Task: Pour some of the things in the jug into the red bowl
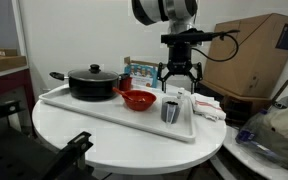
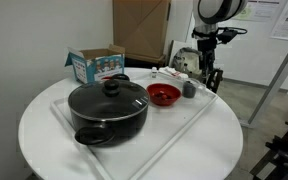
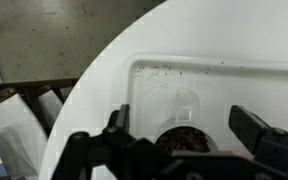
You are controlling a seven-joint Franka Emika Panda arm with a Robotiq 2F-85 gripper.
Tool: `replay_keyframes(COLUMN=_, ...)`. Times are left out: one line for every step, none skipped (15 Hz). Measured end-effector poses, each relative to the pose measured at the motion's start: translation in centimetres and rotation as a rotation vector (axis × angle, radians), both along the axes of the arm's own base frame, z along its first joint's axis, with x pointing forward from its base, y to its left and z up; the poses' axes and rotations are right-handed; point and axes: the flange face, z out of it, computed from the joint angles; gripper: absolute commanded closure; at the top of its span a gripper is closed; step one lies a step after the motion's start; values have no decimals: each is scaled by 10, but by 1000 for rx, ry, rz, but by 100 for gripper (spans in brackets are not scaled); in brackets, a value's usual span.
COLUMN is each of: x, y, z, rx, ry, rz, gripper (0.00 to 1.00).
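The gripper goes down beside the jug's rim onto the jug's handle next and closes, since that handle lines up with the gap between my fingers.
The jug (image 1: 171, 110) is a small clear plastic cup standing upright on the white tray (image 1: 89, 108), just beside the red bowl (image 1: 137, 99). Both exterior views show it, the jug (image 2: 188, 89) next to the red bowl (image 2: 163, 94). In the wrist view the jug (image 3: 184, 140) shows dark granular contents and sits between my fingers. My gripper (image 1: 180, 82) is open and empty, hovering just above the jug. It also shows in an exterior view (image 2: 213, 82) and in the wrist view (image 3: 184, 125).
A large black lidded pot (image 1: 92, 82) stands on the tray next to the bowl, also seen in an exterior view (image 2: 109, 108). A blue-and-white box (image 2: 96, 65) sits behind it. The round white table (image 1: 104, 135) ends close to the tray. Cardboard boxes (image 1: 259, 55) stand behind.
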Motion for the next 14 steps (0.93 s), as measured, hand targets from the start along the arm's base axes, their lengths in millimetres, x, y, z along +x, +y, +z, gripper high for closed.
replay_keyframes(x=2, y=-1, z=-5, rx=1, ry=-1, rz=5, gripper=0)
replay_keyframes(x=4, y=-1, z=-10, rx=4, ry=2, rz=10, gripper=0)
replay_keyframes(x=5, y=-2, z=-15, rx=8, ry=7, rz=16, gripper=0)
replay_keyframes(x=5, y=-2, z=-21, rx=13, ry=15, rz=22, gripper=0)
replay_keyframes(x=5, y=-2, z=-28, rx=20, ry=25, rz=27, gripper=0)
replay_keyframes(x=5, y=-2, z=-34, rx=25, ry=33, rz=31, gripper=0)
replay_keyframes(x=4, y=-2, z=-41, rx=31, ry=42, rz=35, gripper=0)
replay_keyframes(x=5, y=-2, z=-47, rx=37, ry=49, rz=40, gripper=0)
replay_keyframes(x=5, y=-1, z=-53, rx=42, ry=56, rz=44, gripper=0)
replay_keyframes(x=5, y=-1, z=-58, rx=46, ry=62, rz=48, gripper=25)
replay_keyframes(x=5, y=-1, z=-62, rx=51, ry=67, rz=52, gripper=26)
replay_keyframes(x=6, y=-2, z=-66, rx=54, ry=70, rz=55, gripper=33)
replay_keyframes(x=6, y=-2, z=-69, rx=55, ry=73, rz=57, gripper=40)
replay_keyframes(x=7, y=-2, z=-72, rx=57, ry=75, rz=58, gripper=48)
